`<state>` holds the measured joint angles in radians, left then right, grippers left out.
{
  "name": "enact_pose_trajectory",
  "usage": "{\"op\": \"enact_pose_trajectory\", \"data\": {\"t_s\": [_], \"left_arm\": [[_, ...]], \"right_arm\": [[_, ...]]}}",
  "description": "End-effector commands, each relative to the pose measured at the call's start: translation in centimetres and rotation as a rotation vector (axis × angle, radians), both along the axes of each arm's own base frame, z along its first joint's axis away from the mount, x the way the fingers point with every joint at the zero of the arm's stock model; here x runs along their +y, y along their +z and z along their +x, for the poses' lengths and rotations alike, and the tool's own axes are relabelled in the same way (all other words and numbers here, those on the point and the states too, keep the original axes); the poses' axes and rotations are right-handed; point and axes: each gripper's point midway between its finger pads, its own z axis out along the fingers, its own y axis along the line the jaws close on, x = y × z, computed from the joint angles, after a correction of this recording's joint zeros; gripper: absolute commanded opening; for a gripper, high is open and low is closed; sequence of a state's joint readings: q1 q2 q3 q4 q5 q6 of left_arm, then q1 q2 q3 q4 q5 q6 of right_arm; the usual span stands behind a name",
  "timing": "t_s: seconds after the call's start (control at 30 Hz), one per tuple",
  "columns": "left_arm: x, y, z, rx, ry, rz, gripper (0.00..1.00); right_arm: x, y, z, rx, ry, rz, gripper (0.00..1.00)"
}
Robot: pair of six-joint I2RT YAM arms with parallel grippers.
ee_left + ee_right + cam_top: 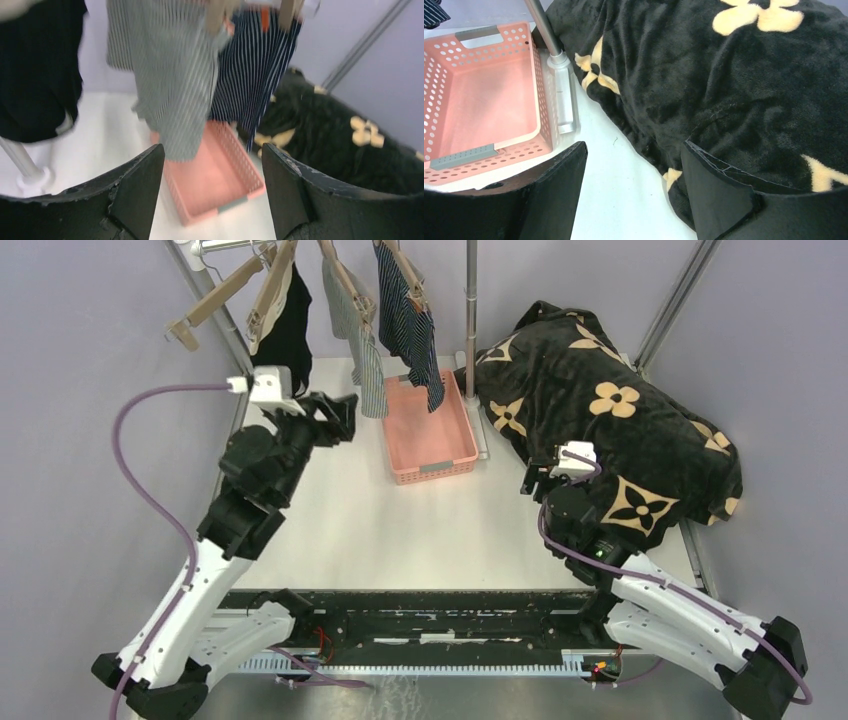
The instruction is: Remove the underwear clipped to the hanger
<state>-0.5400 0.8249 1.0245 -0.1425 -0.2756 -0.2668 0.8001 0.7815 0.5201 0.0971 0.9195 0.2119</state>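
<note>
My left gripper should next move up, outward and to its left in the top view, to close on the black underwear's wooden hanger, which hangs up there.
Three garments hang clipped to wooden hangers point(268, 288) at the back: plain black underwear point(288, 325), grey-and-white striped underwear point(367, 355) and navy striped underwear point(410, 325). In the left wrist view the black one point(35, 75) is at left, the grey striped one point(170, 80) in the middle and the navy one point(252, 70) to its right. My left gripper point(345, 417) is open and empty, raised just left of and below the grey striped garment. My right gripper point(535, 480) is open and empty, low over the table beside the blanket.
A pink basket point(430, 430) stands on the table under the garments, seen also in the left wrist view point(220, 175) and the right wrist view point(484, 100). A big black blanket with tan flower marks point(620, 420) fills the right. A metal rack pole point(470, 310) stands between them.
</note>
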Motion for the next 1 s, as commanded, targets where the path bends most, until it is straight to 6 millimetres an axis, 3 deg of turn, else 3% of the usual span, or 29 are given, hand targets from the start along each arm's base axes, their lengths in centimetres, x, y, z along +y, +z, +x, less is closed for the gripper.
{"op": "enact_pose_trajectory", "data": {"t_s": [0.0,0.2,0.3,0.47,0.67,0.8,0.97], "left_arm": [[2.4,6.9,0.4,-0.048,0.121,0.054,0.79],[6.5,14.1,2.3,-0.030,0.393,0.123,0.83],[6.7,15.5,3.3,0.001,0.434,0.190,0.86],[7.5,15.7,5.2,0.027,0.481,0.255,0.89],[10.8,16.9,9.1,0.046,0.449,0.240,0.88],[13.2,16.0,12.2,0.085,0.413,0.218,0.86],[14.2,14.8,13.8,0.074,0.370,0.223,0.85]], "right_arm": [[0.9,3.1,0.4,-0.052,0.027,0.059,0.78],[1.0,3.4,0.2,-0.068,0.050,0.084,0.78],[0.9,3.5,0.0,-0.072,0.052,0.088,0.78],[1.0,3.5,-0.1,-0.074,0.062,0.093,0.79],[1.3,3.7,-0.1,-0.073,0.083,0.096,0.79],[1.6,3.7,0.0,-0.069,0.097,0.094,0.79],[1.9,3.5,0.1,-0.065,0.106,0.088,0.79]]}}
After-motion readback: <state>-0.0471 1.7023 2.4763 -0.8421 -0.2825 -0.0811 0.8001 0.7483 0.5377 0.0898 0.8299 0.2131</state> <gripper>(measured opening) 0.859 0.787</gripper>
